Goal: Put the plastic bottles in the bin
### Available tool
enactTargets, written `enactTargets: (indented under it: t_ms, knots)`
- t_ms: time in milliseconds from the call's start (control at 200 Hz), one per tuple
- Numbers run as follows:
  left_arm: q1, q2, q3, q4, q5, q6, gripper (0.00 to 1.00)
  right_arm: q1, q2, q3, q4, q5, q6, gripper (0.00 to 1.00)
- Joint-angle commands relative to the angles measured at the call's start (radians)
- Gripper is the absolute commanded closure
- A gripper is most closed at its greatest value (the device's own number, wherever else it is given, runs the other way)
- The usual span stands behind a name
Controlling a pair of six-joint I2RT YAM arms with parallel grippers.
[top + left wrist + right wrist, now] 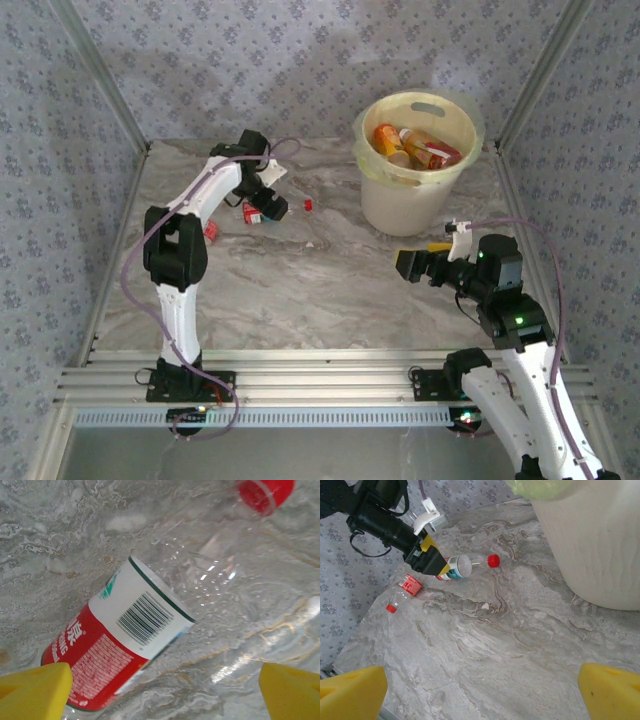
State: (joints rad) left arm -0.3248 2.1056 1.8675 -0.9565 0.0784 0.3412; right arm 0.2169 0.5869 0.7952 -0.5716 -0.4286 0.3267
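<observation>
The yellow fingers are wider apart than the bottle, so I should lower my left gripper next over the bottle's red and white label (252,214) (118,636) just below it.
A clear plastic bottle (125,645) with a red and white label and a red cap (265,492) lies on the marble table. My left gripper (165,695) hangs open just above its labelled end; one yellow fingertip (35,690) sits beside the label, the other far to the right. From above, this bottle (252,212) lies under the left gripper (268,205). A second red-labelled bottle (211,230) lies a little to the left. The cream bin (415,200) at the back right holds several bottles (420,148). My right gripper (412,265) stands open and empty in front of the bin.
The right wrist view has the bin's wall (600,540) at the upper right, the left arm's gripper (427,560) over the first bottle (457,567), and the second bottle (405,590) near the left wall. Patterned walls and metal rails enclose the table.
</observation>
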Motion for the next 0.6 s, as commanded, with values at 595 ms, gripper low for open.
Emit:
enactTargets:
  t_ms: [595]
  knots:
    - [0.020, 0.126, 0.061, 0.019, -0.014, 0.022, 0.04, 0.010, -0.013, -0.004, -0.039, 0.006, 0.027, 0.00]
